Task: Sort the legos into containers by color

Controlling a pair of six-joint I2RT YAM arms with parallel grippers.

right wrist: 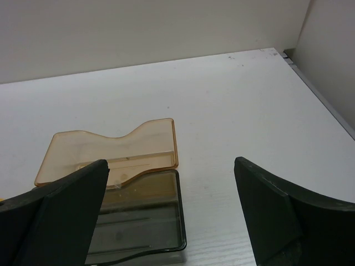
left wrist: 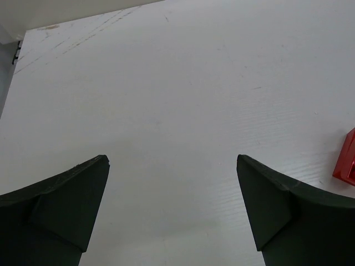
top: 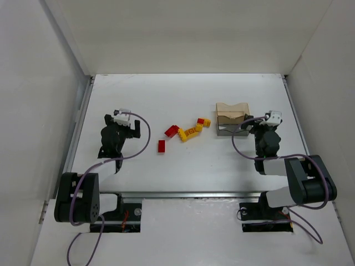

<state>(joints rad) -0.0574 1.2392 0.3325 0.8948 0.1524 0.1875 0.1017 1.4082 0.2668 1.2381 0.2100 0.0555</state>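
My left gripper should next move across toward the red lego beside the yellow cluster, turn its fingers and go down over the lego's long sides, because the lego lies at a slant.
Several small legos lie near the table's middle: red ones [top: 172, 131] [top: 161, 146] [top: 201, 121] and a yellow cluster [top: 189, 133]. One red lego [left wrist: 346, 160] shows at the right edge of the left wrist view. The two containers adjoin at right of centre, the tan tray [top: 232, 112] [right wrist: 111, 149] behind the clear grey tray [top: 232, 128] [right wrist: 138, 216]; both look empty. My left gripper [top: 128, 126] [left wrist: 172, 160] stands open over bare table, left of the legos. My right gripper [top: 256, 126] [right wrist: 171, 162] is open too, its left finger over the trays' near side.
White walls enclose the table on the left, back and right. A metal rail [top: 211, 195] runs along the near edge by the arm bases. Cables loop from both wrists.
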